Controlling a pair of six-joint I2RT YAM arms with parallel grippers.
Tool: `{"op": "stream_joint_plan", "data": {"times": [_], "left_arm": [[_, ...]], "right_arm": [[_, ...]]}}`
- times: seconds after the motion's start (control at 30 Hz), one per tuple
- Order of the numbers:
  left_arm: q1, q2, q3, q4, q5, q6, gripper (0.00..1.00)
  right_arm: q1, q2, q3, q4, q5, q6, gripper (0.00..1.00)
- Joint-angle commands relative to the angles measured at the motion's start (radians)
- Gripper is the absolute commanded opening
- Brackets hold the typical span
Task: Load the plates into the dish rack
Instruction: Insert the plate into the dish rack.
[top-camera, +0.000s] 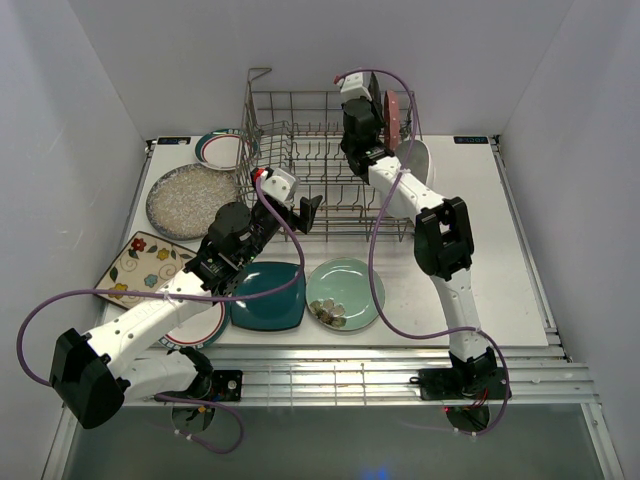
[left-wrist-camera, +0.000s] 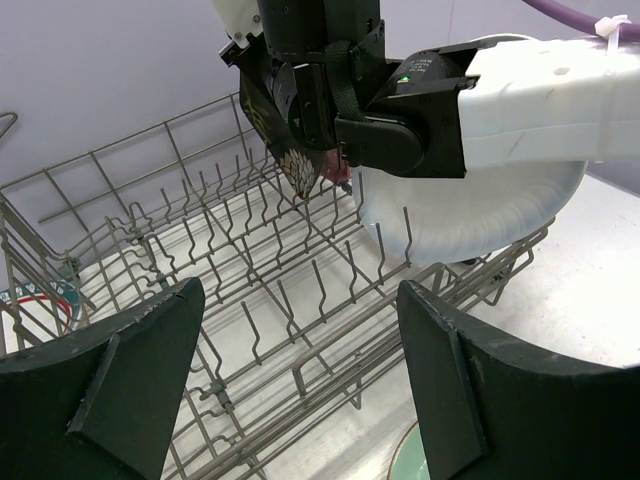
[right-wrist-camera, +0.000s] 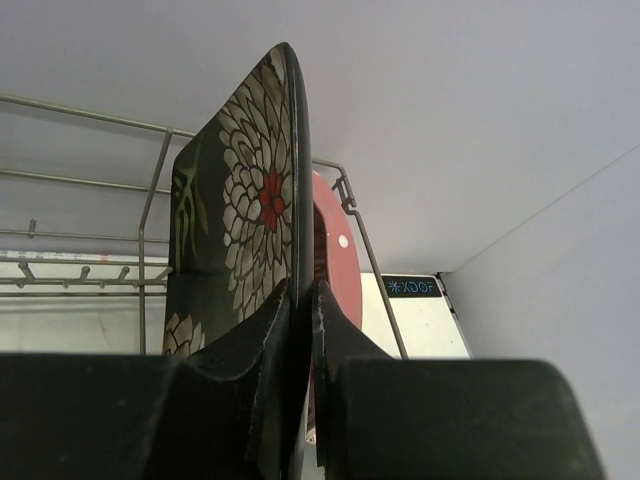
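Observation:
Next, the right gripper moves down toward the rack's wires, slightly away from the pink plate, and opens, since the black floral square plate (right-wrist-camera: 240, 200) still hangs above them.
The grey wire dish rack (top-camera: 300, 130) stands at the back of the table. My right gripper (top-camera: 360, 140) hangs over its right part, shut on the rim of the black floral square plate (right-wrist-camera: 240, 200), which it holds upright on edge above the tines (left-wrist-camera: 300, 170). Just right of it a pink plate (top-camera: 393, 115) stands in the rack, and a white oval plate (top-camera: 415, 160) leans at the rack's right end. My left gripper (top-camera: 300, 215) is open and empty at the rack's near edge, above the wires (left-wrist-camera: 250, 280).
On the table left of the rack lie a speckled grey round plate (top-camera: 192, 200), a white rimmed plate (top-camera: 222, 148) and a cream flowered square plate (top-camera: 145, 265). Nearer me are a teal square plate (top-camera: 268, 297), a mint round plate (top-camera: 345, 293) and another rimmed plate (top-camera: 195, 325) under my left arm.

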Motion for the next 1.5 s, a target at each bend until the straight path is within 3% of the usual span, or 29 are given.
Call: {"op": "stream_joint_plan", "data": {"times": [0.0,0.47,1.47], "left_arm": [[0.003,-0.010,0.015,-0.006,0.013,-0.009,0.88],[0.003,-0.013,0.021,-0.015,0.020,-0.012,0.88],[0.003,0.003,0.026,-0.021,0.030,-0.014,0.88]], "right_arm": [[0.006,-0.044,0.093,0.023,-0.009,0.006,0.09],[0.011,-0.055,0.162,-0.177,-0.055,0.071,0.11],[0.002,0.043,0.159,-0.246,-0.097,0.115,0.15]]}}
